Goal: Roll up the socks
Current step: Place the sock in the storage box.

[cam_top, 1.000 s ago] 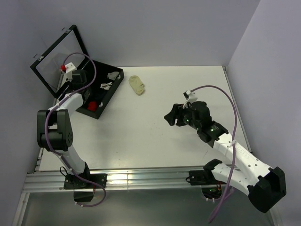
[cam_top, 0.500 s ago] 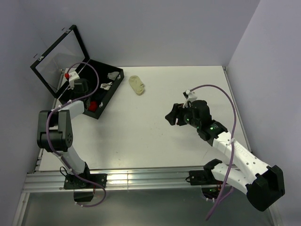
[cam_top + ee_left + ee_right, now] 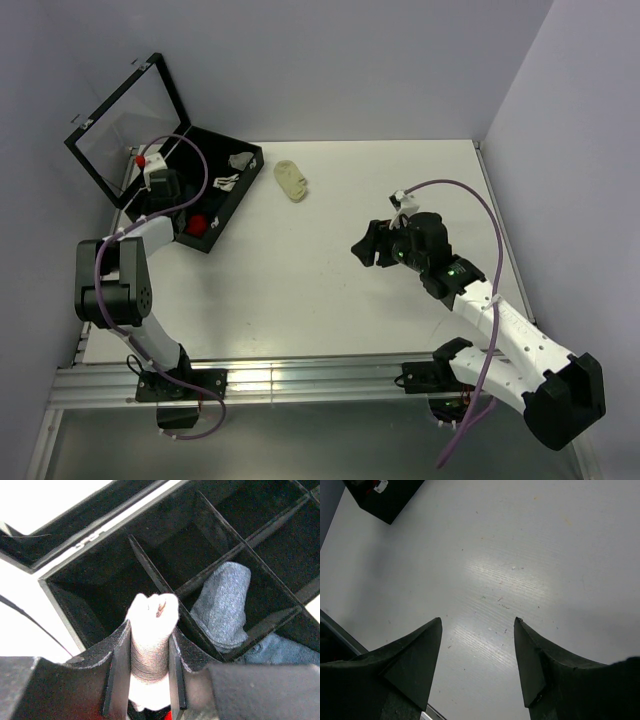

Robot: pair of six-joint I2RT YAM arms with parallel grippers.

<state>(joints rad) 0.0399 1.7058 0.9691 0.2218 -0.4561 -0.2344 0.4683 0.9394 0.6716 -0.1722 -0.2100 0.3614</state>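
Note:
The rolled sock (image 3: 152,612) is still above the black box's dividers. The box's near section is below my left gripper, so the gripper will lower the sock there next, beside the grey sock, and let go.
A rolled pale sock (image 3: 152,612) with a grey ribbed band is clamped between the fingers of my left gripper (image 3: 149,630). It hangs over the divided compartments of the black box (image 3: 150,575). A grey sock (image 3: 222,600) lies in one compartment, with blue fabric (image 3: 280,650) beside it. From above, my left gripper (image 3: 163,187) is over the box's left part, near a red item (image 3: 198,223). My right gripper (image 3: 477,620) stands open over bare table, nothing between its fingers, at mid-right (image 3: 366,248).
The box's clear lid (image 3: 125,125) stands open at the back left. Small white-grey items (image 3: 232,170) lie in the box's right end. A small pale-yellow sock (image 3: 292,180) lies on the table just right of the box.
My left gripper, still holding the sock, has shifted a little toward the near side over the box. The right arm has hardly moved.

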